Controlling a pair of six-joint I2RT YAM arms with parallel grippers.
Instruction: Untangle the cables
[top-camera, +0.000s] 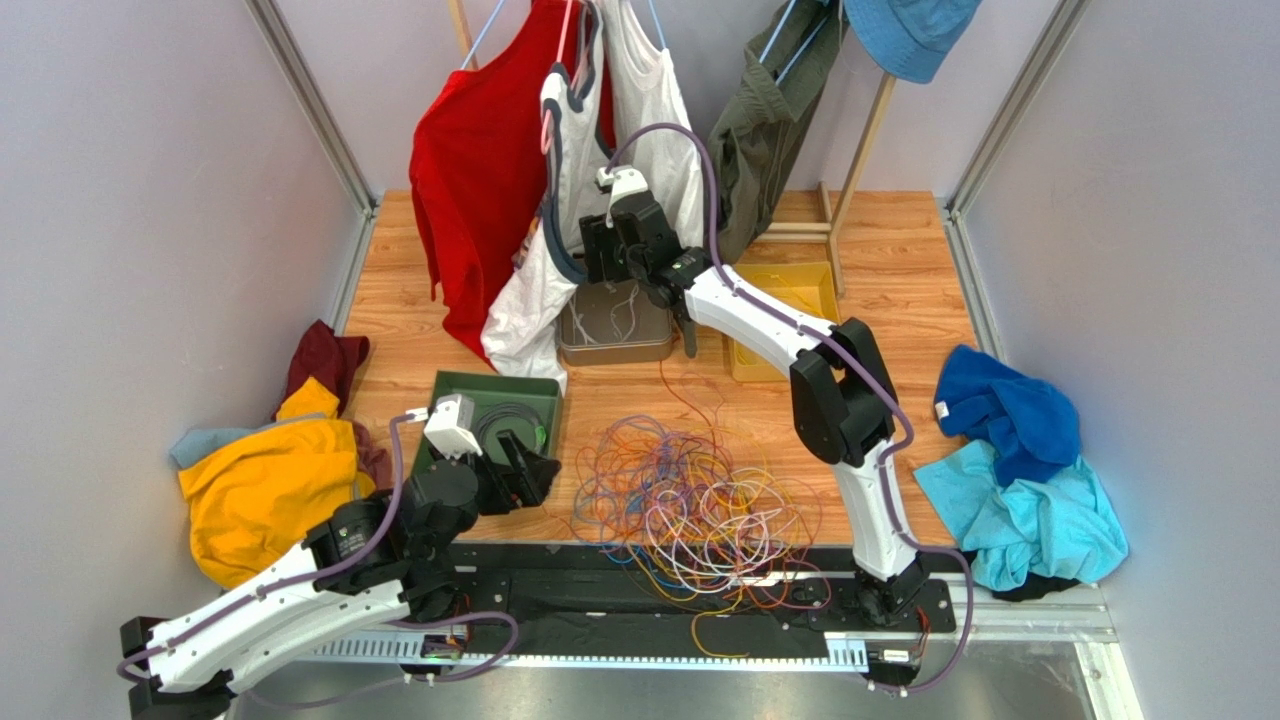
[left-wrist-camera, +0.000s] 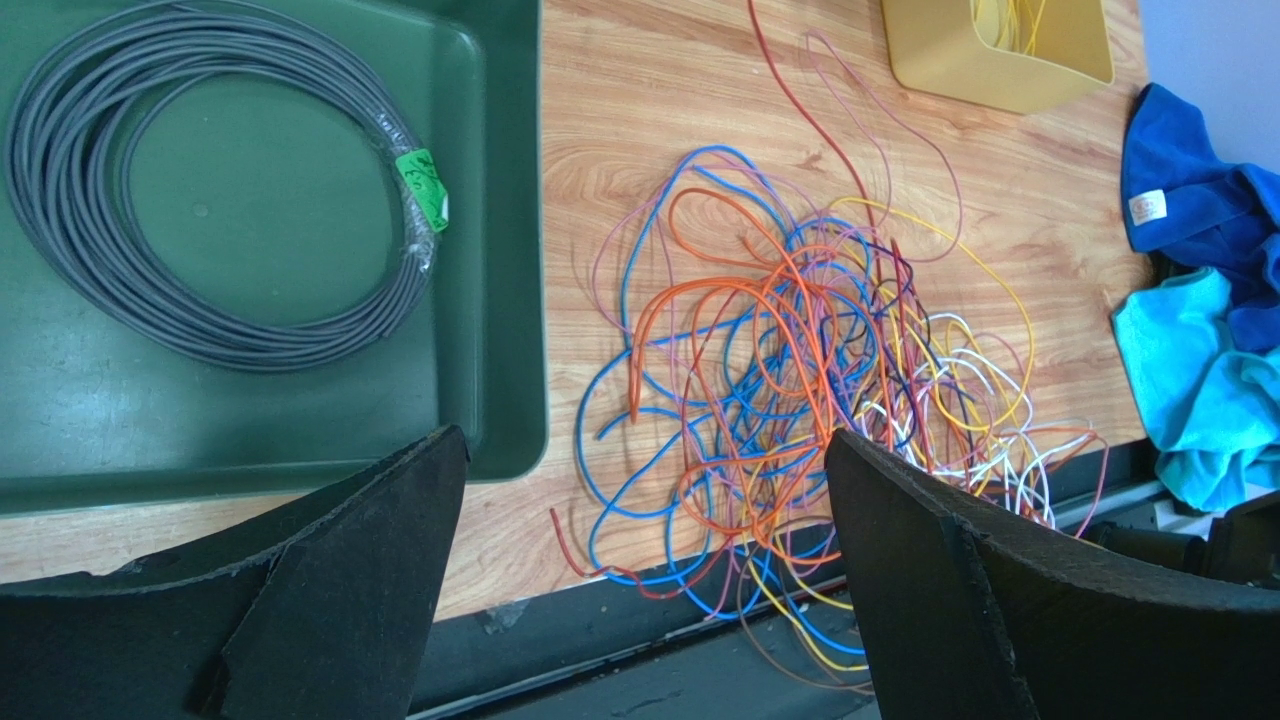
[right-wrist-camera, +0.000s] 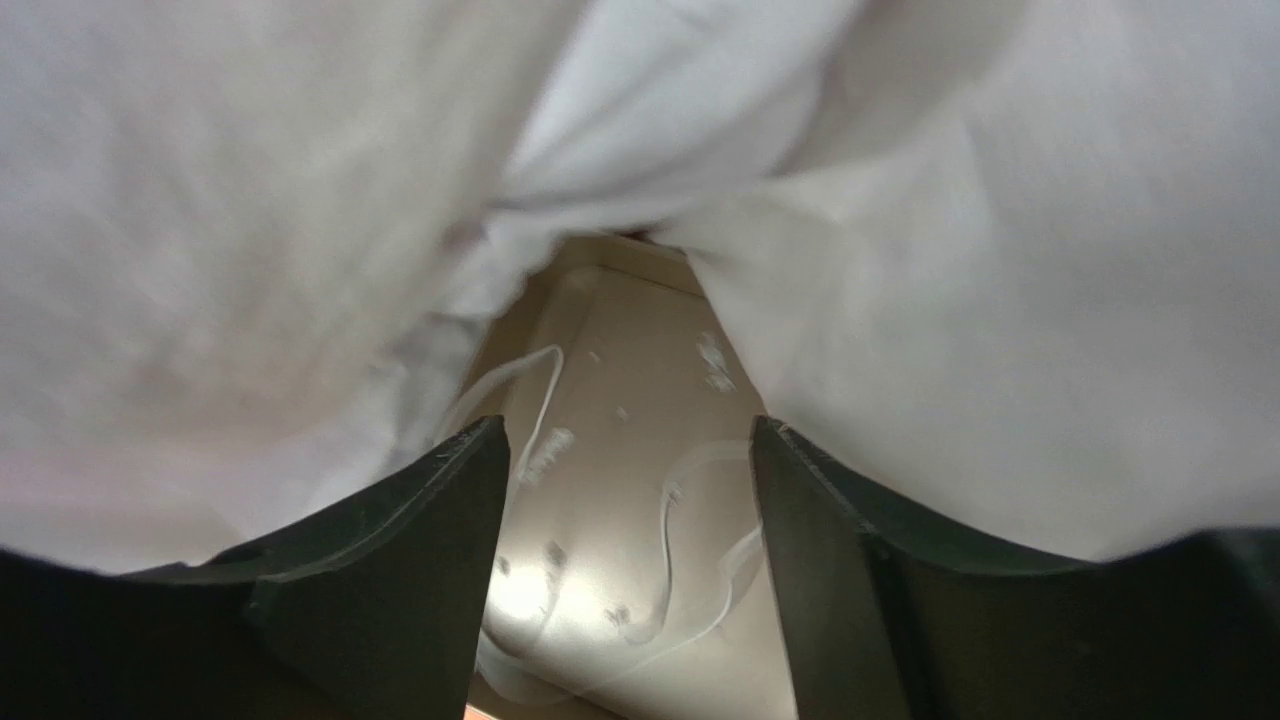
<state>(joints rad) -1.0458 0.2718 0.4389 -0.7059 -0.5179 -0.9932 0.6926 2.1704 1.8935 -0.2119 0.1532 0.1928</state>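
My left gripper needs to shift and lower onto the orange cable near its loose end, which juts free below the gripper and to its right in the top view.
The cables (top-camera: 684, 503) lie in a loose snarl of orange, blue, yellow, purple, red and white wires on the wooden table near the front edge. In the left wrist view the cables (left-wrist-camera: 796, 345) spread just beyond my left gripper (left-wrist-camera: 643, 443), which is wide open and empty. From above, the left gripper (top-camera: 519, 477) hovers at the snarl's left side, beside a green tray. My right gripper (top-camera: 609, 270) reaches to the back over a grey bin (top-camera: 661, 353). The right gripper (right-wrist-camera: 627, 428) is open with nothing between its jaws; a white cable (right-wrist-camera: 669, 525) lies in the grey bin (right-wrist-camera: 631, 375) below.
The green tray (left-wrist-camera: 496, 225) holds a grey coiled cable (left-wrist-camera: 226, 323). A yellow bin (left-wrist-camera: 962, 68) with yellow wires stands at the back right. A white garment (right-wrist-camera: 977, 300) hangs against the right gripper, beside a red shirt (top-camera: 481, 165). Clothes are piled at the left (top-camera: 271, 488) and right (top-camera: 1022, 465).
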